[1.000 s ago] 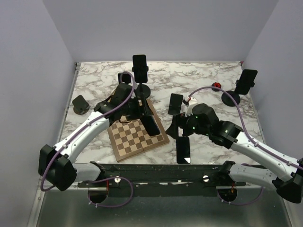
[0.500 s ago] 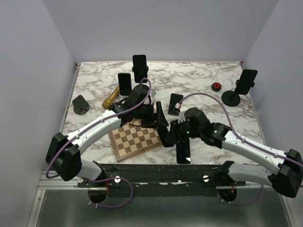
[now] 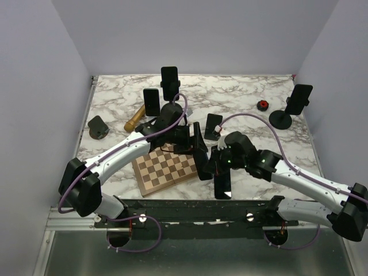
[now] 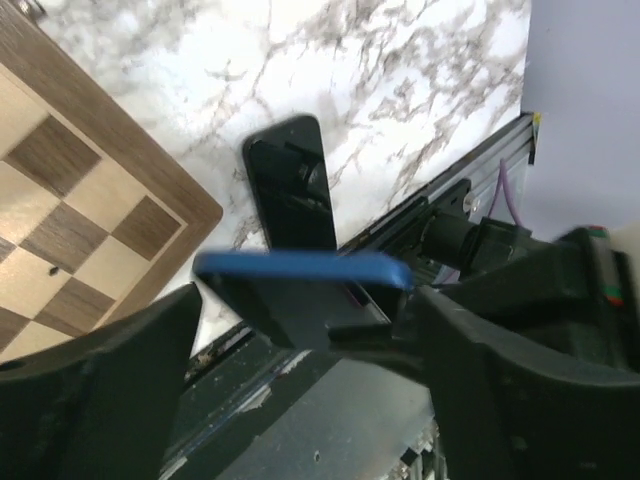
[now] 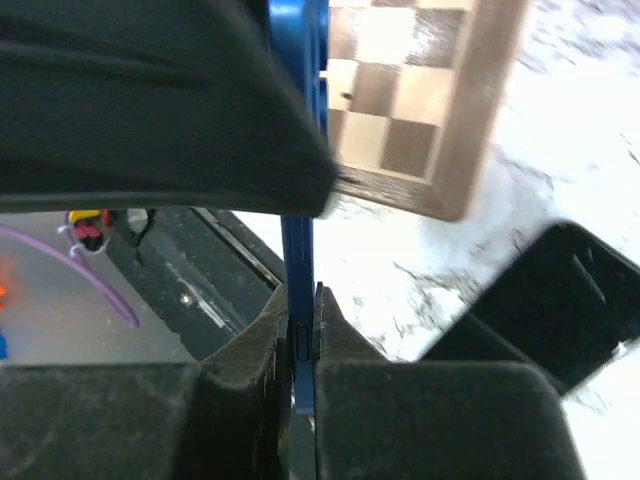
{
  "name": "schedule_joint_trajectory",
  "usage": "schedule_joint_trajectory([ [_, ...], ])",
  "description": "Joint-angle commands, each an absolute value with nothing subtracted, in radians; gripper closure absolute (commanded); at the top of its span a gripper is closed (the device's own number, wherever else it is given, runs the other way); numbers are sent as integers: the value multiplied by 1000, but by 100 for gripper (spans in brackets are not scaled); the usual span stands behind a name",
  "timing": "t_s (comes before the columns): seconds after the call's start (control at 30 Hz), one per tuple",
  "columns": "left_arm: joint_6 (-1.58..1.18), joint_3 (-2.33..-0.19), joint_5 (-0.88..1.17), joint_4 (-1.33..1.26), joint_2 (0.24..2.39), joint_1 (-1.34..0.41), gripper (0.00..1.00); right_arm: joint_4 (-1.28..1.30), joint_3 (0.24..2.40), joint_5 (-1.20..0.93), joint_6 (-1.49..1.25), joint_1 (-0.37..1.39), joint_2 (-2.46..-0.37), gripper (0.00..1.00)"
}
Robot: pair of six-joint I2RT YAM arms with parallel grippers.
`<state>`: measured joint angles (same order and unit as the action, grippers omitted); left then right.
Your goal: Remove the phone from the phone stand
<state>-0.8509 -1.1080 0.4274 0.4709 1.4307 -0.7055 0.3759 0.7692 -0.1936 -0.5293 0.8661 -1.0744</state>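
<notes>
The blue phone goes down next as my right gripper swings downward to release it beside the dark phone, where bare marble shows at the table's front edge.
A thin phone with a blue edge hangs above the table's front middle, between both arms. In the right wrist view my right gripper is shut flat on the phone, pinching its thin body. In the left wrist view the phone's blue edge reaches from one finger of my left gripper to the other; whether they still press on it is unclear. A phone stand at the back middle carries another dark phone. A second phone stand at the right holds a phone.
A wooden checkerboard lies under the left arm. A dark phone lies flat by the front edge. Two more phones, a wooden handle, a red knob and a small dark stand sit around.
The right gripper has closed onto the phone's thin body. The left arm carried the phone from over the checkerboard toward the right arm, and its fingers have eased slightly wider.
</notes>
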Motion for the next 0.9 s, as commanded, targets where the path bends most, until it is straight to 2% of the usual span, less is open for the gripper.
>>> schedule_joint_trajectory([
  [0.0, -807, -1208, 326, 510, 1352, -677, 1, 617, 796, -7, -635, 862, -1070, 99],
  [0.17, -728, -1235, 224, 573, 1263, -606, 1, 925, 865, 210, -815, 862, -1150, 99],
  [0.37, -639, -1226, 202, 596, 1162, -504, 1, 1088, 860, 348, -920, 861, -1140, 99],
  [0.53, -554, -1215, 202, 598, 1131, -473, 1, 1078, 815, 320, -917, 861, -1194, 98],
  [0.87, -466, -1156, 238, 581, 1122, -432, 1, 924, 744, 200, -857, 861, -1160, 95],
])
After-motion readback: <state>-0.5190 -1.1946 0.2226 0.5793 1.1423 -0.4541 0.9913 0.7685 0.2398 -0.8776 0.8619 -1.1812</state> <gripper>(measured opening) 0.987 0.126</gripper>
